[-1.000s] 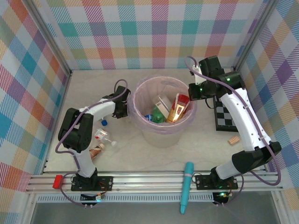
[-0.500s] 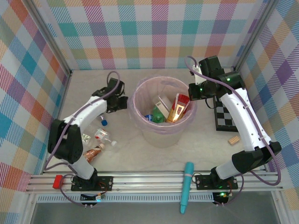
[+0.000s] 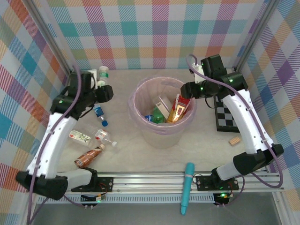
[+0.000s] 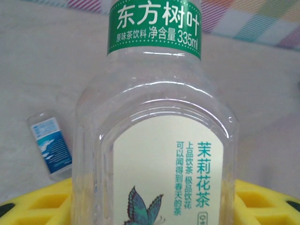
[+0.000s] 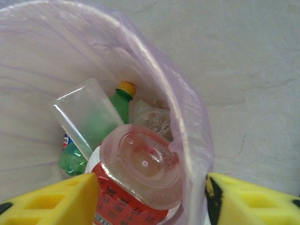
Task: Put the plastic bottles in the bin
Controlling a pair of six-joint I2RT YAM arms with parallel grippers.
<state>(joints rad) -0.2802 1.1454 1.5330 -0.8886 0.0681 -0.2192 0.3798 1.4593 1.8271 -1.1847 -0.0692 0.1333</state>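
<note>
Next, my left gripper carries the clear bottle across and over the bin's pink-lined mouth (image 3: 153,102), since it is open and has room beside the green bottle.
My left gripper (image 3: 102,86) is raised over the table's back left and is shut on a clear plastic bottle (image 3: 103,75) with a green neck band and a pale butterfly label (image 4: 159,140); yellow pads (image 4: 267,201) flank it. My right gripper (image 3: 185,90) hangs over the right rim of the bin (image 3: 140,91), open. Its yellow fingers (image 5: 51,201) stand either side of a red-labelled bottle (image 5: 140,164) that rests bottom-up in the pink-lined bin (image 5: 154,61). A green bottle (image 5: 123,101) and a clear one (image 5: 84,117) lie deeper inside.
Left of the bin lie a small blue-labelled bottle (image 3: 98,111), a white-labelled one (image 3: 80,137), a red-labelled clear one (image 3: 104,137) and a copper-brown one (image 3: 89,157). A checkered board (image 3: 227,117) and wooden block (image 3: 234,139) sit right. A teal tube (image 3: 187,187) lies on the front rail.
My left arm rose from beside the bin toward the back left, lifting the green-banded bottle. My right gripper opened and the red-labelled bottle now rests in the bin.
</note>
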